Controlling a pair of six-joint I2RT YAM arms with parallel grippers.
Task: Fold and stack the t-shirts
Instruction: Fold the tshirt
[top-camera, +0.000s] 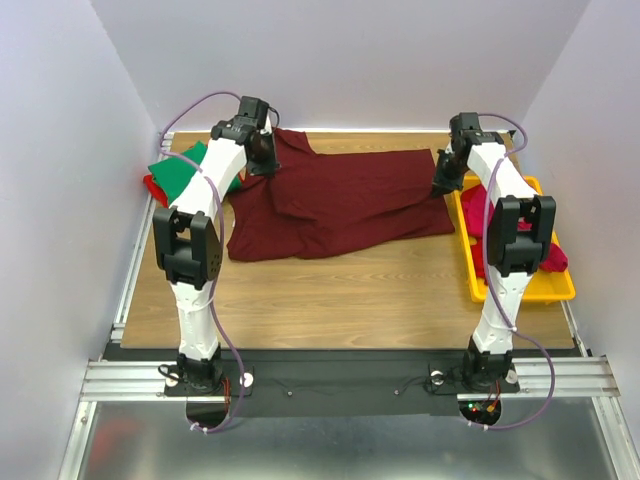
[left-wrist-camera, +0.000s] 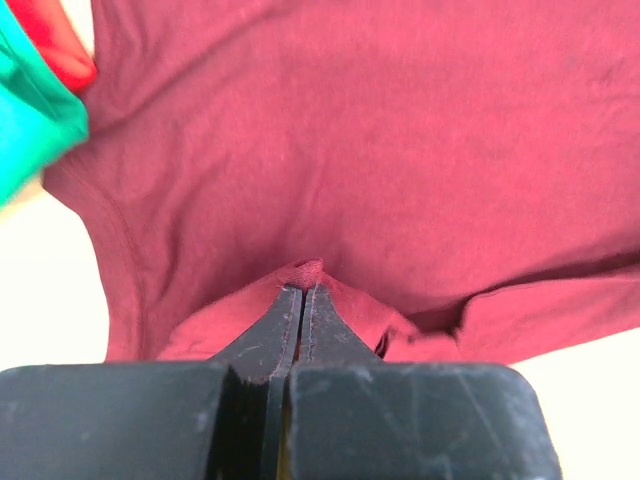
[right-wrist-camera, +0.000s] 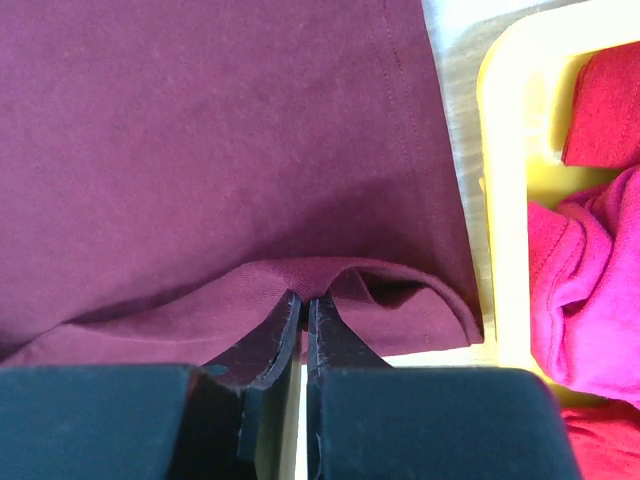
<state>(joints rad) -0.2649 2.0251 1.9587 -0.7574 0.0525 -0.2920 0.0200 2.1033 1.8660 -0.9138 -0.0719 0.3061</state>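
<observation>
The shirt's fold moves next in my right gripper slightly toward the yellow tray over the shirt's tray-side end (top-camera: 440, 204) (right-wrist-camera: 392, 284) for release. The shirt's near edge curves between both grippers.
A dark maroon t-shirt (top-camera: 340, 205) lies spread across the far half of the table, partly folded over itself. My left gripper (top-camera: 262, 160) is shut on its far left edge; the left wrist view shows a pinch of maroon cloth (left-wrist-camera: 303, 272) between the closed fingers. My right gripper (top-camera: 443, 180) is shut on the shirt's right edge; the right wrist view shows a raised fold of maroon cloth (right-wrist-camera: 305, 280) caught at the fingertips. A green shirt (top-camera: 185, 168) lies on a red one (top-camera: 153, 186) at far left. Bright pink (right-wrist-camera: 585, 290) and red (right-wrist-camera: 605, 105) shirts sit in the tray.
A yellow plastic tray (top-camera: 470, 240) stands at the right side of the table, close beside my right gripper; its rim shows in the right wrist view (right-wrist-camera: 505, 200). White walls enclose the table on three sides. Bare wood (top-camera: 340, 300) lies in front of the maroon shirt.
</observation>
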